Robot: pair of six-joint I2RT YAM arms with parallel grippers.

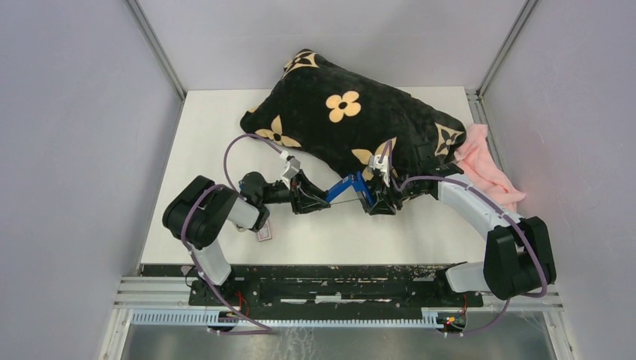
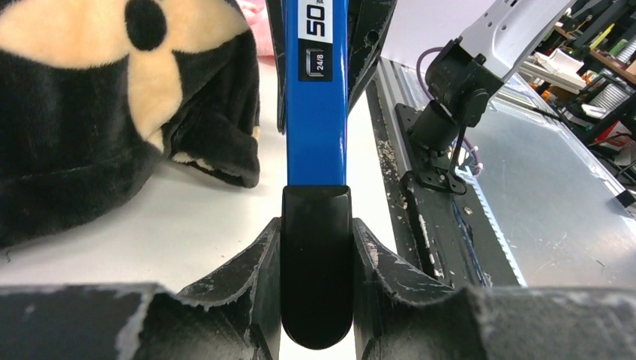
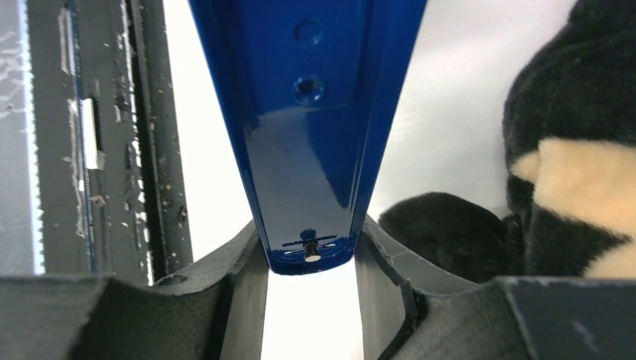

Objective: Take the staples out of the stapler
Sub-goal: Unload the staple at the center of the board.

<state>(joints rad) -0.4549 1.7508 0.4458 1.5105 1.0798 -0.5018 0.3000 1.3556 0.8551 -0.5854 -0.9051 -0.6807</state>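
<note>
The stapler goes outward and to the left in the top view, then down in my left gripper next. The gripper then releases it there, since the tabletop (image 1: 252,153) beside the pillow is bare.
A blue stapler (image 1: 351,187) hangs above the table, opened out between my two grippers. My left gripper (image 1: 319,198) is shut on its black-capped end (image 2: 316,270); the blue arm (image 2: 316,105) carries a "50 24/8" label. My right gripper (image 1: 377,199) is shut on the tip of the other blue half (image 3: 307,247), whose shiny inside faces the camera. A thin rod spans the two halves in the top view. The silver-grey stapler with the black base is out of view. No staples show in any view.
A black plush pillow (image 1: 352,120) with cream flowers lies just behind both grippers. A pink cloth (image 1: 487,161) lies at the right. A small red-and-white box (image 1: 265,234) sits by the left arm. The black rail (image 1: 337,281) runs along the near edge.
</note>
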